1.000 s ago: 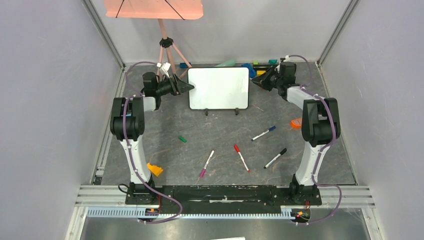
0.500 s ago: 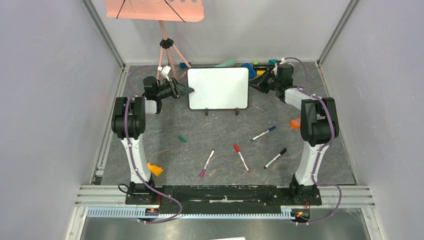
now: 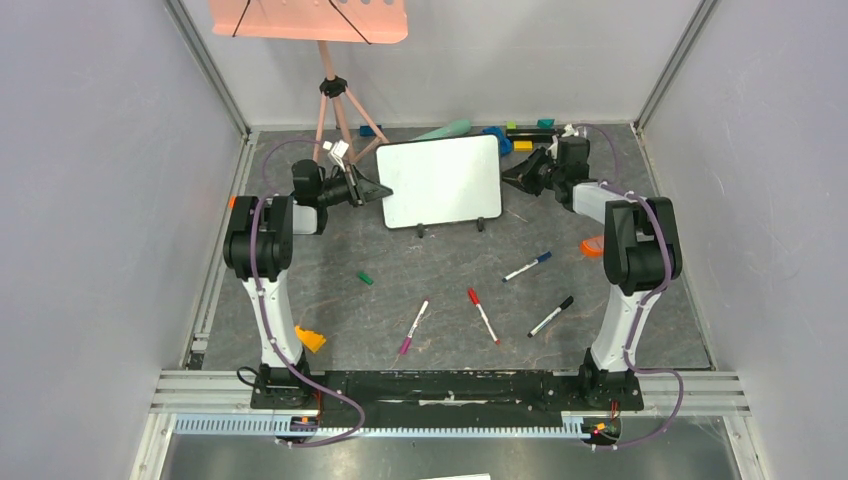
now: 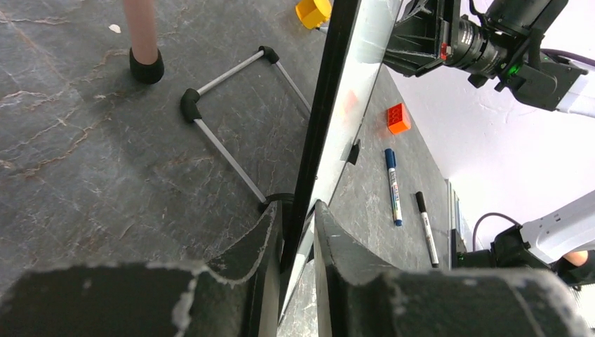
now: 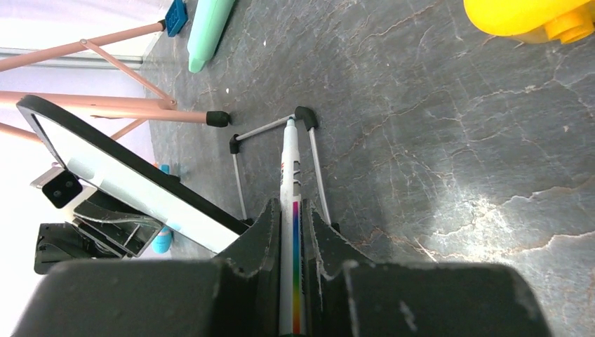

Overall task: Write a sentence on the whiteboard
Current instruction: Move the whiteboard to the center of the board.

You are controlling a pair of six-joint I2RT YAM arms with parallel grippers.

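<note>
My left gripper pulls the board's edge back over the bare tabletop beside the green cap next and releases it, since the blank board stands far from my base.
The whiteboard stands on its two black feet at the back of the table, turned slightly askew. Its face is blank; no sentence shows. My left gripper is shut on the board's left edge; in the left wrist view the dark rim runs between my fingers. My right gripper sits just off the board's right edge, shut on a white marker with a rainbow stripe. The marker points at the board's wire stand behind the board.
A salmon-pink tray on a tripod stands behind the board at the left. Loose markers lie in front: blue, red, black, pink. A green cap, a yellow-orange block and coloured blocks are also there.
The whiteboard has turned a little and shifted toward the front with my left gripper on its edge. My right gripper has dropped slightly toward the board's right edge.
</note>
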